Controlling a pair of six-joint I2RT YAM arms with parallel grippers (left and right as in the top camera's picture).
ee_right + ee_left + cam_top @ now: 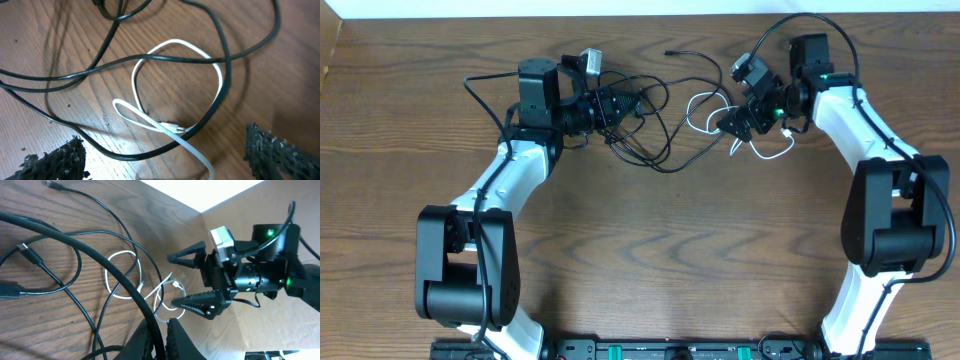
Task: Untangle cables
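My right gripper lowers slightly next and brings both fingers together on the piece of white cable over the black cable (192,147), since it runs between its open fingers.
Thin black cables (665,135) lie in a tangle of loops at the back middle of the table. My left gripper (620,105) is at the tangle's left side and shut on one black cable (125,281), which runs up between its jaws (161,335). A shorter white cable (700,100) loops to the right, crossed by black strands (175,59). My right gripper (735,122) hovers open just over the white cable (172,42). Its two fingers stand wide apart on either side (167,160), with the white plug (175,129) between them, touching neither.
A loose black plug end (670,52) lies near the table's back edge, and other plug ends (27,252) lie left of the tangle. The wooden table (650,240) extends towards the front. The arm bases (650,350) stand along the front edge.
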